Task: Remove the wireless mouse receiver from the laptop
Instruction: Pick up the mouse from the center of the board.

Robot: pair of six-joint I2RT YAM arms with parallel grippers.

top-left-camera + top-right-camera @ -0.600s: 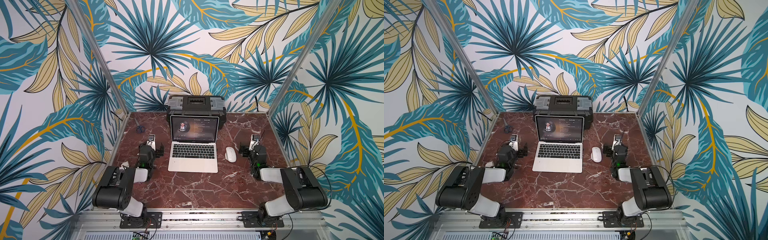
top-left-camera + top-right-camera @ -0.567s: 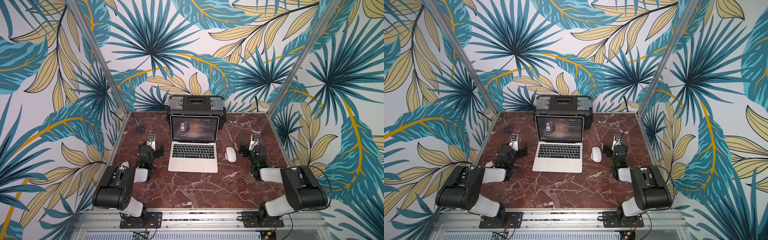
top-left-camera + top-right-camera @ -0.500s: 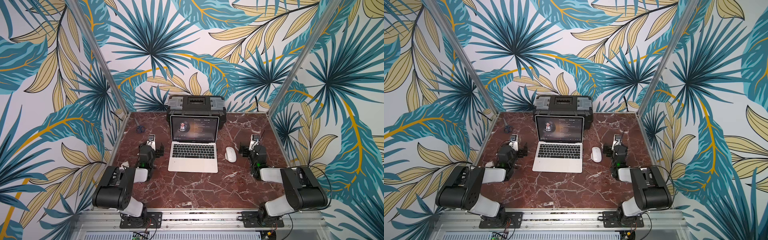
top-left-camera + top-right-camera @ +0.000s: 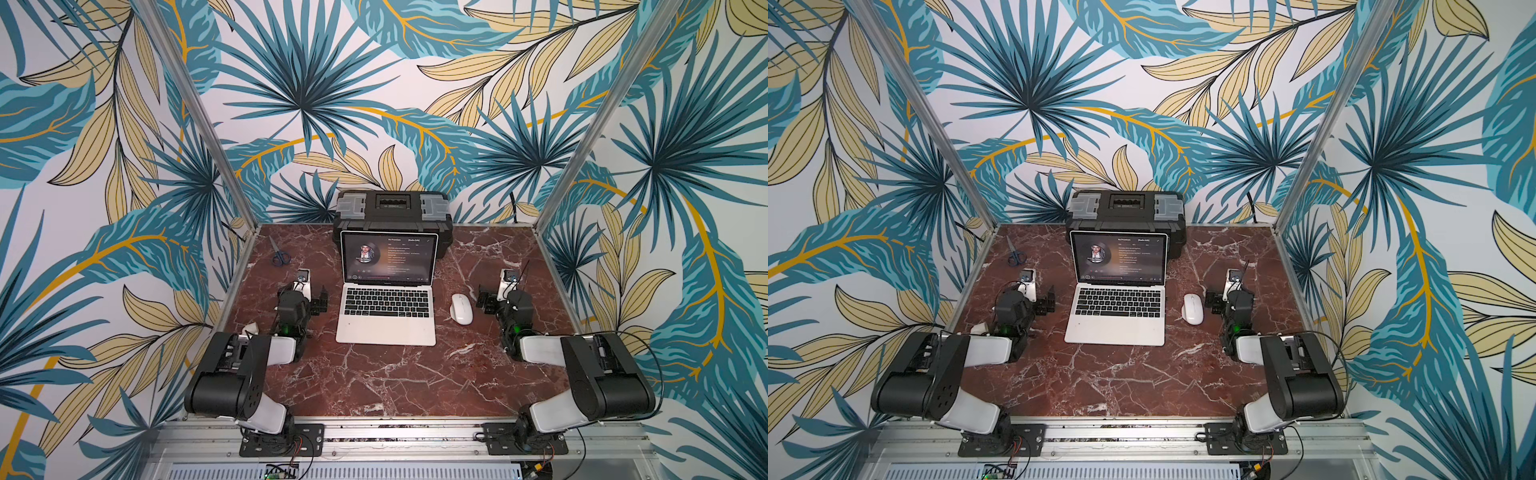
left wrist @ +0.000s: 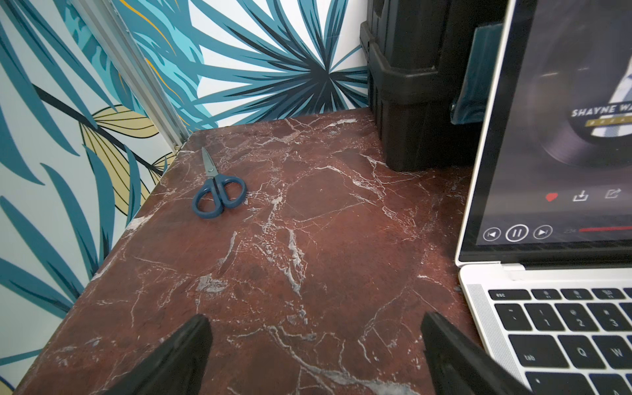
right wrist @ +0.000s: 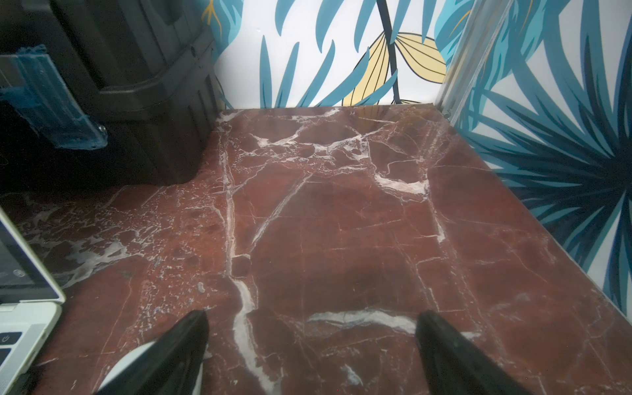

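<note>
The mouse [image 4: 461,308] sits between the laptop and my right gripper. I will move my right gripper toward the laptop, tilt its fingers down and close them across the mouse's sides.
A silver laptop [image 4: 386,330] [image 4: 1115,330] stands open mid-table, its dark screen showing a music player. Right of it lies the white wireless mouse [image 4: 461,308] [image 4: 1193,308]. The receiver cannot be made out in any view. My left gripper [image 4: 319,300] [image 5: 313,321] hovers low just left of the laptop's keyboard edge [image 5: 547,325], open, with bare marble between its fingers. My right gripper [image 4: 485,301] [image 6: 313,318] is just right of the mouse, open and empty. In the right wrist view, a sliver of the mouse [image 6: 136,359] shows behind one finger and the laptop's corner [image 6: 20,328] at the picture's edge.
A black toolbox [image 4: 392,216] stands right behind the laptop screen against the back wall. Blue-handled scissors [image 4: 280,257] [image 5: 217,195] lie at the back left of the table. Aluminium posts and leaf-printed walls close in the table's sides and back.
</note>
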